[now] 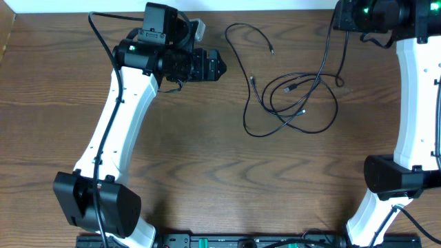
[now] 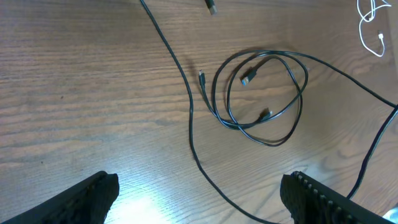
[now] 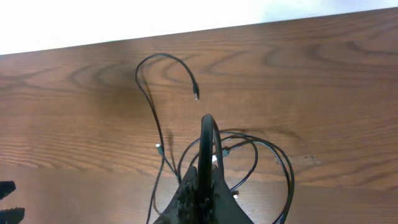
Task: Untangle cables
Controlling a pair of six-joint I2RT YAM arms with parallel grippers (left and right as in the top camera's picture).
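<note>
Next, my right gripper will draw the piece of black cable to the right in the overhead view, clear of the loops, and release it, since bare tabletop lies that way.
Thin black cables (image 1: 293, 96) lie in overlapping loops on the wooden table, right of centre, with small plug ends; they also show in the left wrist view (image 2: 261, 93). A thin white cable (image 2: 370, 25) lies beyond them, at the top right of the left wrist view. My left gripper (image 1: 215, 67) is open and empty (image 2: 200, 183); one black strand (image 2: 193, 134) runs across the table between its fingers. My right gripper (image 1: 341, 24) is shut (image 3: 205, 171) on a black cable strand (image 3: 206, 134) and holds it lifted above the loops.
The wooden table (image 1: 207, 158) ends at a far edge against a white wall (image 3: 186, 15). The white arm links stand at the left (image 1: 117, 124) and right (image 1: 417, 89) of the table.
</note>
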